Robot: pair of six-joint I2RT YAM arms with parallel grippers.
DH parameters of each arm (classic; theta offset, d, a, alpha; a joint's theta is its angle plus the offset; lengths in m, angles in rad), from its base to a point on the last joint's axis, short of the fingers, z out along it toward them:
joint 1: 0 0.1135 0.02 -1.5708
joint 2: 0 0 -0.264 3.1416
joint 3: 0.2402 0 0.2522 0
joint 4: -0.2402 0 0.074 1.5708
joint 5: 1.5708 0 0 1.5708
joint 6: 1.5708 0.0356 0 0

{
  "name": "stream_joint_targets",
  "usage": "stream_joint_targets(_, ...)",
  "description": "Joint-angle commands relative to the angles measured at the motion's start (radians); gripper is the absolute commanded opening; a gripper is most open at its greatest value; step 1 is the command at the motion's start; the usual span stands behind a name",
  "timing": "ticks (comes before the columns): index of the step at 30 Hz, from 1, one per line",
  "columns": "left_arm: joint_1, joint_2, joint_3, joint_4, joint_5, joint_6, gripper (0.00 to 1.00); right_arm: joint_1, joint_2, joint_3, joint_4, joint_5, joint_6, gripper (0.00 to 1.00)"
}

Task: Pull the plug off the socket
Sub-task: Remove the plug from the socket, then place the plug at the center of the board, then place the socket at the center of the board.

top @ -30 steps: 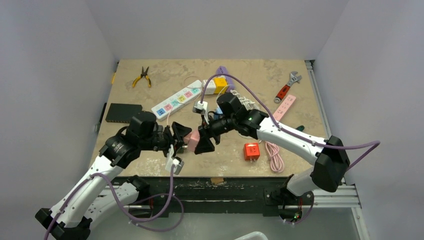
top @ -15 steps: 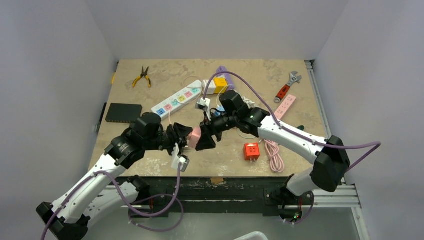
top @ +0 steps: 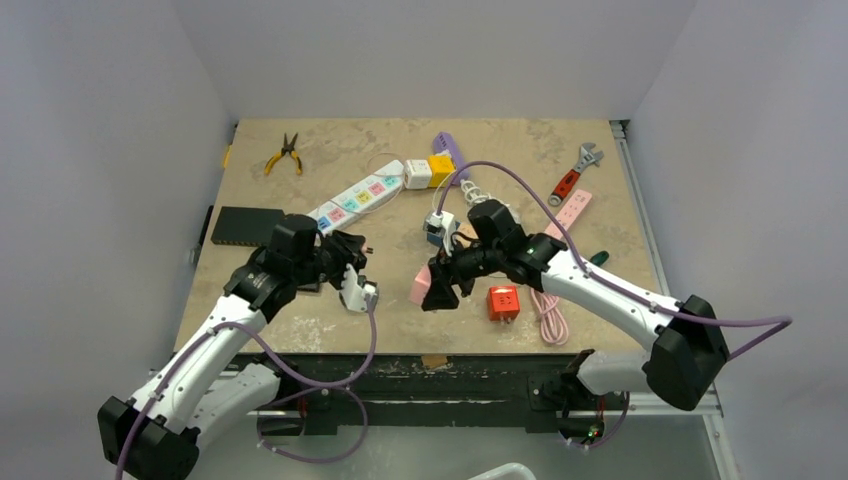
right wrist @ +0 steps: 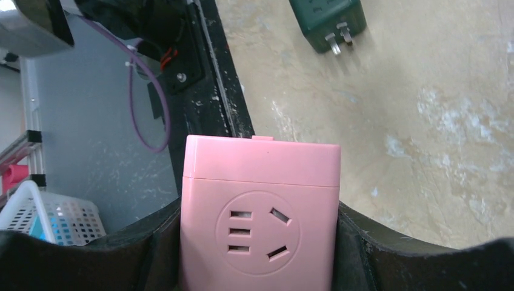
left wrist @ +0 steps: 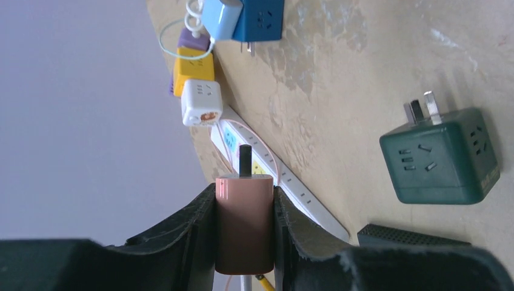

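Note:
The plug and pink cube socket (top: 420, 286) are apart, so next I need to swing my right gripper toward the red cube (top: 503, 303), tilt it fingers-down and lower it to the bare table beside that cube.
My left gripper (top: 345, 256) is shut on a pinkish-brown plug (left wrist: 244, 225), whose black prong (left wrist: 245, 160) sticks out bare past the fingertips. In the left wrist view the gripper (left wrist: 245, 195) holds it above the table. My right gripper (top: 436, 290) is shut on a pink cube socket (top: 420, 286) and holds it near the table's front middle. In the right wrist view the gripper (right wrist: 260, 209) shows the socket's face (right wrist: 260, 223) with empty holes. Plug and socket are apart, with a clear gap between the two grippers.
A dark green cube socket (left wrist: 440, 156) lies on the table near the left gripper. A red cube (top: 503, 302), a pink cable (top: 546, 312) and a pink strip (top: 568, 212) lie to the right. A white power strip (top: 355, 200), a black box (top: 245, 226), pliers (top: 284, 153) and a wrench (top: 574, 172) lie farther back.
The grippers were together with the plug seated in the pink socket. Now they have drawn apart: the left one back to the left with the plug, the right one to the right with the socket.

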Motion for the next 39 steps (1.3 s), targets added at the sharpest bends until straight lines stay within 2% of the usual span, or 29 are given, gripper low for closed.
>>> stream_joint_targets(1,0.060,0.025,0.001,0.020,0.007,0.059,0.00,-0.004,-0.044,-0.045,-0.011,0.154,0.032,0.00)
stream_joint_targets(6,0.055,0.088,0.001,0.041,0.049,0.047,0.00,-0.034,0.022,-0.060,0.003,0.473,0.178,0.00)
stream_joint_targets(11,-0.015,0.236,0.098,0.016,-0.006,-0.123,0.00,-0.034,0.084,-0.117,-0.013,0.806,0.370,0.00)
stream_joint_targets(13,-0.036,0.297,0.136,0.015,-0.008,-0.202,0.00,-0.028,0.062,-0.172,0.016,0.886,0.416,0.00)
stream_joint_targets(17,-0.095,0.422,0.245,-0.079,-0.067,-0.393,0.00,-0.026,0.028,-0.265,0.066,0.939,0.453,0.01)
stream_joint_targets(21,-0.133,0.518,0.314,-0.154,-0.124,-0.516,0.00,-0.012,0.070,-0.304,0.100,0.908,0.463,0.08)
stream_joint_targets(23,-0.157,0.533,0.300,-0.140,-0.149,-0.551,0.00,0.002,0.084,-0.313,0.115,0.900,0.467,0.17)
stream_joint_targets(27,-0.203,0.590,0.289,-0.134,-0.201,-0.656,0.01,0.016,0.048,-0.327,0.120,0.904,0.472,0.61)
stream_joint_targets(29,-0.226,0.619,0.280,-0.131,-0.232,-0.695,0.05,0.016,0.002,-0.318,0.111,0.892,0.480,0.88)
stream_joint_targets(30,-0.236,0.628,0.275,-0.125,-0.248,-0.711,0.07,0.014,-0.024,-0.309,0.107,0.892,0.474,0.93)
stream_joint_targets(36,-0.269,0.664,0.274,-0.140,-0.261,-0.793,0.33,0.004,-0.088,-0.162,0.040,0.973,0.389,0.98)
stream_joint_targets(39,-0.270,0.655,0.225,-0.113,-0.263,-0.768,0.39,-0.026,-0.064,-0.100,0.054,0.989,0.339,0.99)
